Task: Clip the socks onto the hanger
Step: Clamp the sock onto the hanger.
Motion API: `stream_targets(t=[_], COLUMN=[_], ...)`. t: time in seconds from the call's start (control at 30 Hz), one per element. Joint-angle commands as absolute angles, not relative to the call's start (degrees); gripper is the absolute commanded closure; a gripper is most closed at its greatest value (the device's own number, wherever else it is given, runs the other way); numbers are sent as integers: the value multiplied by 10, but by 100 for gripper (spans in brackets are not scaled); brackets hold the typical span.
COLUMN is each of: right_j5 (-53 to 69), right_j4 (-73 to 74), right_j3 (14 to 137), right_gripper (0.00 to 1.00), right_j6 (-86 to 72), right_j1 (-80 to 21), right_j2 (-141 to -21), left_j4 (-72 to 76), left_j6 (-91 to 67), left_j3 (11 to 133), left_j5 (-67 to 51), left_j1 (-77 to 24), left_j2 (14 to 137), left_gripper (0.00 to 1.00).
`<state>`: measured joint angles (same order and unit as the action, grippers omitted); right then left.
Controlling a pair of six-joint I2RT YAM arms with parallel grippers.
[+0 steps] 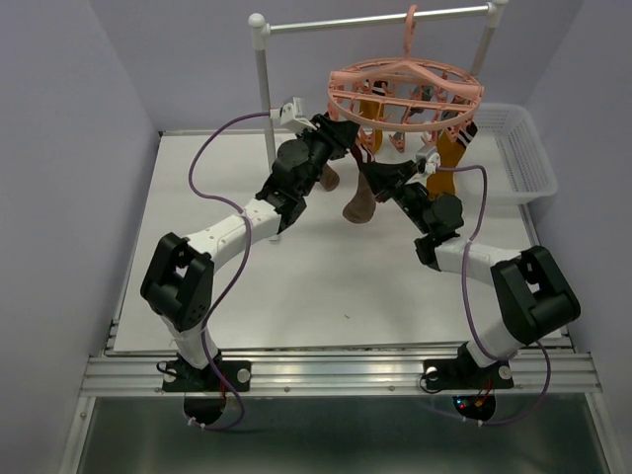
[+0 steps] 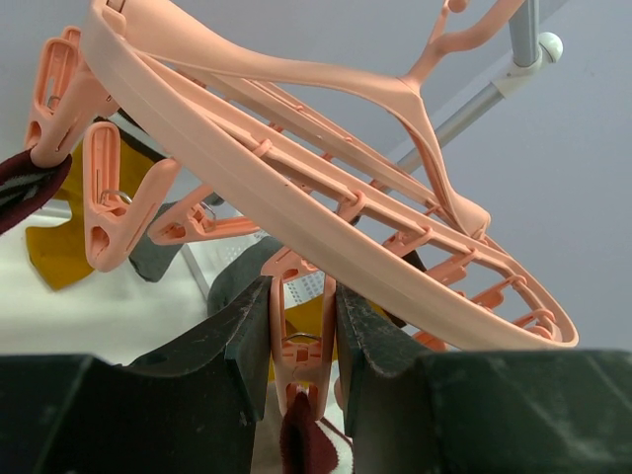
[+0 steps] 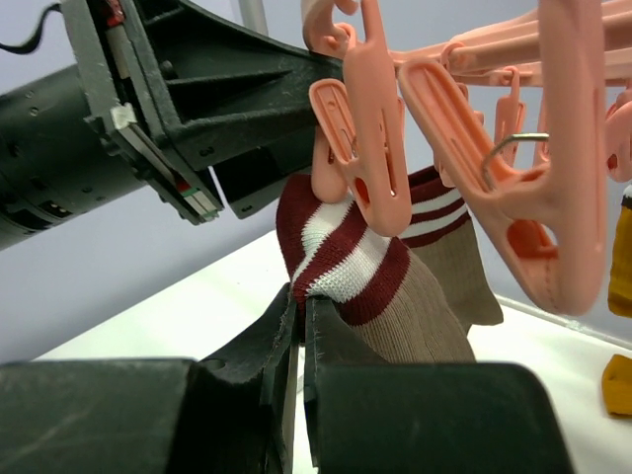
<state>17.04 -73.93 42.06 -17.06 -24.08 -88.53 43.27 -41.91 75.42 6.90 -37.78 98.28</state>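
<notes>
My right gripper should move toward my left gripper next, so that it brings the striped cuff closer to the pink clip (image 2: pixel 299 341), and then it should open.
The salmon-pink hanger (image 1: pixel 405 84) hangs by its hook from the rail. Orange socks (image 1: pixel 449 148) hang from its far clips. My left gripper (image 1: pixel 348 148) reaches up under the ring's near left side. In the left wrist view it (image 2: pixel 301 326) is shut on a pink clip (image 2: pixel 299 341), squeezing the clip's arms, with a dark red cuff (image 2: pixel 308 444) at the clip's mouth. My right gripper (image 3: pixel 301 306) is shut on the striped cuff of a brown sock (image 3: pixel 375 276) and holds it up into that clip (image 3: pixel 370 168). The sock (image 1: pixel 359 204) dangles below.
A white-posted metal rail stand (image 1: pixel 262 89) carries the hanger at the table's back. A white mesh basket (image 1: pixel 523 148) sits at the back right. A second brown striped sock (image 3: pixel 449 247) hangs just behind the held one. The left arm's wrist (image 3: pixel 118 128) is close above my right gripper.
</notes>
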Motion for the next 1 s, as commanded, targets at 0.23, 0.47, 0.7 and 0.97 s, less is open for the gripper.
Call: stream_targets(t=[0.23,0.47,0.7,0.97], right_j5=[140,149,138,134], right_j4=[-850,-865,-876,-882], right_j3=[456,471,483,480], right_gripper=[98,98,98,97], right_j6=[-134,-146,-149,-153], right_j1=[-244,-244,-244,-244], right_j2=[-904,-918,-932,-925], left_j4=[435,425,419,410], left_j6=[-425,-413,-410,-400], left_j3=[746,759,765,772], left_j5=[61,51,48,47], left_j1=[-378,-378,-378,-377], left_j2=[942,952,956,956], left_gripper=[100,100,100,41])
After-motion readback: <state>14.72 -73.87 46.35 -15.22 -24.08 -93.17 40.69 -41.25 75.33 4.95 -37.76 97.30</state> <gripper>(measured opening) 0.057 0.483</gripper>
